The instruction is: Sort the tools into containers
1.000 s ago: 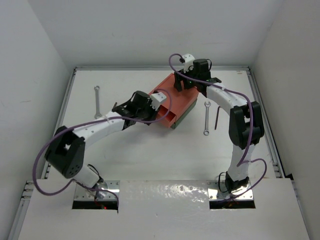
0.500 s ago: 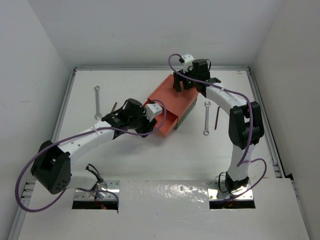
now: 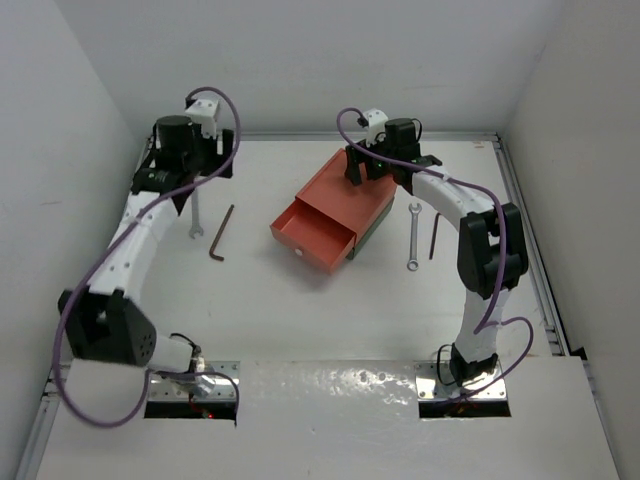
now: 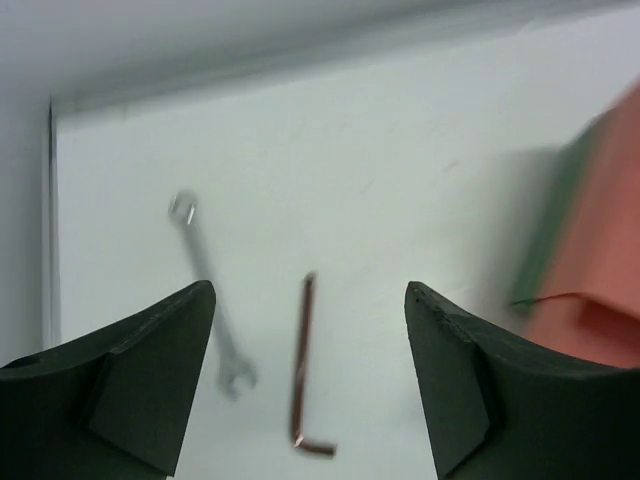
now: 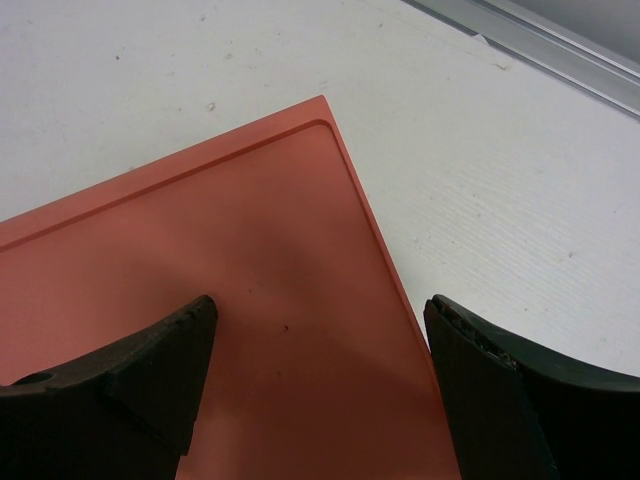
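The dark L-shaped rod tool below already runs lengthwise between my open fingers. My left gripper comes down onto the middle of the tool's body (image 3: 223, 230) (image 4: 303, 350) next and closes.
The orange-red container (image 3: 345, 190) lies on top of the dark green container (image 3: 373, 232), and its drawer (image 3: 312, 232) stands pulled out toward the front left. My right gripper (image 3: 383, 165) is open over the orange lid (image 5: 250, 300), nothing between its fingers. My left gripper (image 3: 170, 182) hangs open high over the back left. Under it lie a silver wrench (image 4: 210, 300) and a dark L-shaped rod tool (image 4: 303, 370), blurred in the left wrist view. The arm half hides that wrench (image 3: 195, 215) from above; the rod tool (image 3: 222, 232) lies beside it. A second wrench (image 3: 413, 237) and a black rod tool (image 3: 434, 238) lie right of the containers.
White walls close the table (image 3: 260, 300) at the back and both sides, with a metal rail (image 5: 540, 40) along the back edge. Purple cables loop off both arms. The drawer's white knob (image 3: 298, 252) faces the front left.
My left gripper pulled the orange drawer out, let go of it, opened and swung up to the back left corner. The L-shaped rod tool is now uncovered. The right arm stayed put.
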Available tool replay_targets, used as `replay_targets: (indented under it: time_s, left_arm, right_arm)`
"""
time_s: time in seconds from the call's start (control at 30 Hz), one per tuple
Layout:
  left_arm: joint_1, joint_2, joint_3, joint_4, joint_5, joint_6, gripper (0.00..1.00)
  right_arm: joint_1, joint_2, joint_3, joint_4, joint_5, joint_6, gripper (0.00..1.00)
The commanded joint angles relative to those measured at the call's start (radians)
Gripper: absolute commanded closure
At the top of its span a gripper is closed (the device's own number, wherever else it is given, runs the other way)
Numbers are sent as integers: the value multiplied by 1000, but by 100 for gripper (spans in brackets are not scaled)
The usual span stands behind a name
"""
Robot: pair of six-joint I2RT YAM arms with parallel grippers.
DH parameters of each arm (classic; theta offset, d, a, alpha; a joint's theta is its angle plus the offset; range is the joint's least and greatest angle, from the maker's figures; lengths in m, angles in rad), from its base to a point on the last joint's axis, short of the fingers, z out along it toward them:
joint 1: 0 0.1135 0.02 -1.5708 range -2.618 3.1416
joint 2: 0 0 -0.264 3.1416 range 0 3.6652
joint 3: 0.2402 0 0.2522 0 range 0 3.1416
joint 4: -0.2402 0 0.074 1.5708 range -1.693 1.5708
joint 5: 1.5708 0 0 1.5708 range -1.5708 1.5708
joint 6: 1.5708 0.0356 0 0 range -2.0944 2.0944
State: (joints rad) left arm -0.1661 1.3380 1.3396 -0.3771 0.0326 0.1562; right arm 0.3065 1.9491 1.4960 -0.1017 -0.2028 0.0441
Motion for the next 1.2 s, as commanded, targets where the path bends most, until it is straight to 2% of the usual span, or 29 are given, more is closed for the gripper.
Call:
replay_targets:
  time_s: [0.0,0.1,0.17,0.37,0.5,0.57,0.67,0.77,0.87,0.9,1.17]
  left_arm:
    - [108,183,-45,-199,-57,-4,26]
    - [135,341,-37,-276,-77,38,30]
    - [137,403,-51,-260,-76,69,33]
    - [135,434,-80,-183,-14,132,34]
    - [135,547,-66,-177,-94,131,38]
    - [137,567,-68,-164,-91,120,39]
    - [137,599,-65,-169,-59,100,46]
    - [137,651,-62,-193,-59,97,60]
    - [137,678,-71,-224,-37,98,83]
    - [137,670,-76,-229,2,95,100]
    - [135,520,-25,-178,41,100,100]
  right_arm:
    - [8,-41,30,-44,-23,-9,17]
    - [9,-68,18,-32,-24,-10,17]
    - [8,-81,18,-32,-29,-21,16]
    - [9,-114,-19,-39,-17,-36,16]
    - [9,-124,-34,-30,-10,-36,16]
    - [8,-128,-34,-39,-12,-36,16]
    - [8,-139,-33,-49,-12,-36,16]
    - [8,-148,-40,-47,-4,-67,16]
    - [8,-151,-45,-49,-3,-66,16]
    - [8,-151,-48,-49,-3,-64,16]
    - [8,-161,-75,-29,0,-50,16]
